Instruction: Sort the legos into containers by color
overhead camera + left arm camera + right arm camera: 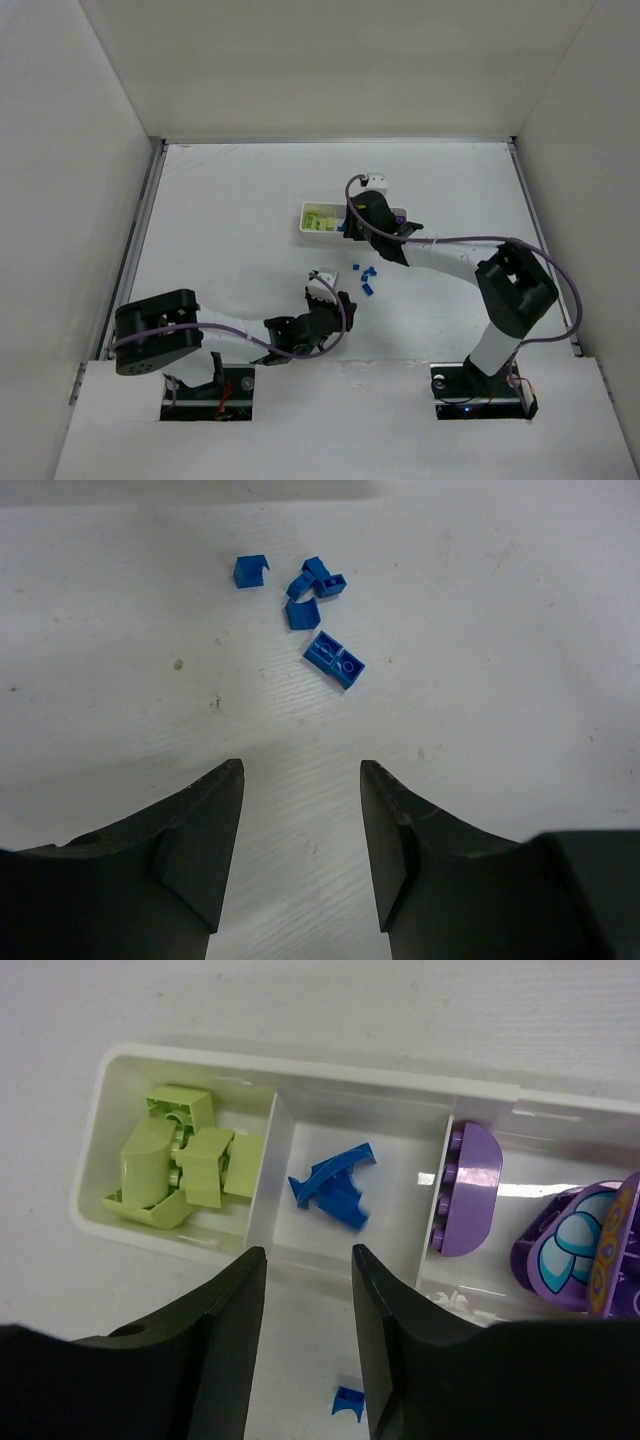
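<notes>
The left gripper shifts right in the top view next and lowers around the nearest blue lego (pixel 369 292) (pixel 347 668), which lies on the table to its right in that view.
The white tray (pixel 300 1065) lies across the right wrist view. Its left compartment holds lime-green legos (pixel 185 1160), the middle one blue legos (pixel 335 1188), and the right one purple legos (pixel 470 1190). My right gripper (pixel 308 1252) hangs open and empty just in front of the middle compartment. In the top view it (pixel 358 222) is over the tray (pixel 312 208). Several loose blue legos (pixel 335 660) lie on the table ahead of my left gripper (pixel 300 770), which is open with bare table between its fingers. In the top view the left gripper (pixel 345 300) is just left of them (pixel 366 282).
One small blue lego (pixel 348 1400) lies on the table just in front of the tray, close to my right gripper's right finger. A purple piece with teal markings (pixel 585 1250) sits at the tray's right end. White walls enclose the table on three sides.
</notes>
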You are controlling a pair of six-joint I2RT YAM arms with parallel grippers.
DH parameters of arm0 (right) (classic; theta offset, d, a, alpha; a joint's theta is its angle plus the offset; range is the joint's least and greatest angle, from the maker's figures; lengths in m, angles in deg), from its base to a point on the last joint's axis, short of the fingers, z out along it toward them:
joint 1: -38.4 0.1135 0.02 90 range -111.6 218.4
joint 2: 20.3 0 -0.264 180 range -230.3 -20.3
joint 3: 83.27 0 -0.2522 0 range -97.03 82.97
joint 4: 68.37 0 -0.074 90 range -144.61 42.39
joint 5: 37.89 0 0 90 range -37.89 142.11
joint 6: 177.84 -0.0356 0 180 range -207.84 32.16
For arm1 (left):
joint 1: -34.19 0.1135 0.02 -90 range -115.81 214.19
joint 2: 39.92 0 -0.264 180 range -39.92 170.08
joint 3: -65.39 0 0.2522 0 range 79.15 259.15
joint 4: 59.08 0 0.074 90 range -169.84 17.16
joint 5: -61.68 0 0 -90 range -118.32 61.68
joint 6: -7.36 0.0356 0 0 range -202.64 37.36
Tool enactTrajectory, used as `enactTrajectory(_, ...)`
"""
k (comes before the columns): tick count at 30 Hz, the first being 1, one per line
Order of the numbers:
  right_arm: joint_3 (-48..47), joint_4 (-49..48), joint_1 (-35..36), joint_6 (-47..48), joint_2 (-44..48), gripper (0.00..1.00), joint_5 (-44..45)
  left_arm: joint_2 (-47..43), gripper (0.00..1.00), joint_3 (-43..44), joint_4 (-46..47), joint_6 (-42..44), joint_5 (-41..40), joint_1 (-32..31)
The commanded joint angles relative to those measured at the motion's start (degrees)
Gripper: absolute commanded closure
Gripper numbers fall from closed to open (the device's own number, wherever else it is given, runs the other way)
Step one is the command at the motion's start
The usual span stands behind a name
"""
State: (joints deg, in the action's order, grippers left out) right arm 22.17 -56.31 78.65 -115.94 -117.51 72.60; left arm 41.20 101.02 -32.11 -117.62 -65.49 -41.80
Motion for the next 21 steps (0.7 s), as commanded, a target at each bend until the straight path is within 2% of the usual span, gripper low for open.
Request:
enactTrajectory(1,-3.5,-2.2,-0.7,1.3,0.3,0.53,-1.0,1.3,0.52,3.7,1.5,0.4,-1.5,-1.1)
enactTrajectory(6,-2.1,-2.3,-0.9,1.6,3.7,0.5,-1.2,5.4,0.51,7.7,0.8,-0.1,-1.6,-2.5)
enactTrajectory(10,3.3,-4.1,-1.8,1.6,9.3,0.5,-0.7,9.2,0.5,11.4,-0.7,-0.5,-3.3,-4.0)
enactTrajectory(15,10.3,-5.4,-4.0,0.6,16.6,0.5,-1.5,13.4,0.49,16.8,-7.0,-2.6,-7.3,-5.1)
enactTrajectory(21,17.1,-6.2,-6.8,-2.5,23.0,0.5,-3.1,19.0,0.48,22.2,-13.0,-6.4,-10.4,-3.3)
